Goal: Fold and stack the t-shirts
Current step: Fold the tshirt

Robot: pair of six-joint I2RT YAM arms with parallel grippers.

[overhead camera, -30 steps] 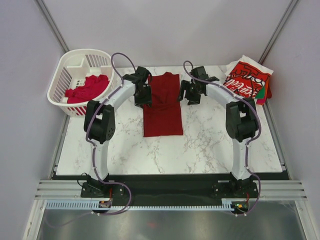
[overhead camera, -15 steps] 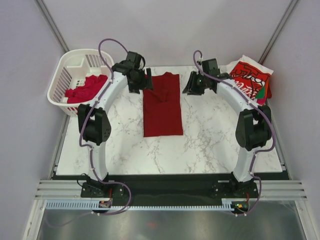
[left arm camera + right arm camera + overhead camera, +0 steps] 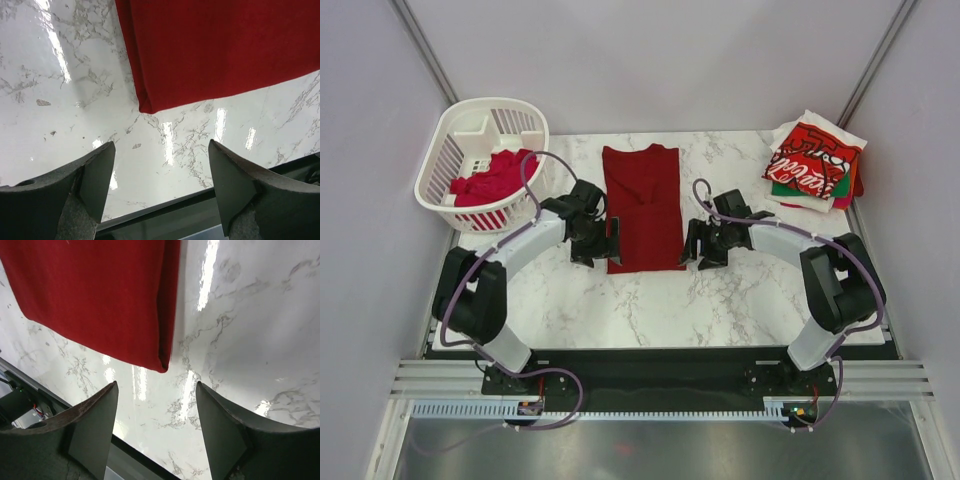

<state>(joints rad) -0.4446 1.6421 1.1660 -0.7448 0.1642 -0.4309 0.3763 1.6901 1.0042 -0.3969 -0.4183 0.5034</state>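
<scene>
The shirt's near corner on the stack's side lines up with the gap between the robot's open fingers, so the right gripper will go down onto that corner and close.
A dark red t-shirt (image 3: pixel 642 205) lies flat on the marble table as a long folded strip. My left gripper (image 3: pixel 602 246) is open and empty beside its near left corner (image 3: pixel 146 106). My right gripper (image 3: pixel 696 247) is open and empty beside its near right corner (image 3: pixel 161 365). Neither touches the cloth. A stack of folded t-shirts (image 3: pixel 812 160), with the red Coca-Cola one on top and green and white ones under it, sits at the far right. Crumpled red t-shirts (image 3: pixel 495 176) lie in the basket.
A white slotted plastic basket (image 3: pixel 470 131) stands at the far left, partly over the table's edge. The table's near edge and the black rail (image 3: pixel 165 215) lie just below both grippers.
Both arms have swung from the shirt's far end, near the collar, down to its near end. The sleeves are now folded in and the shirt is a neat strip.
</scene>
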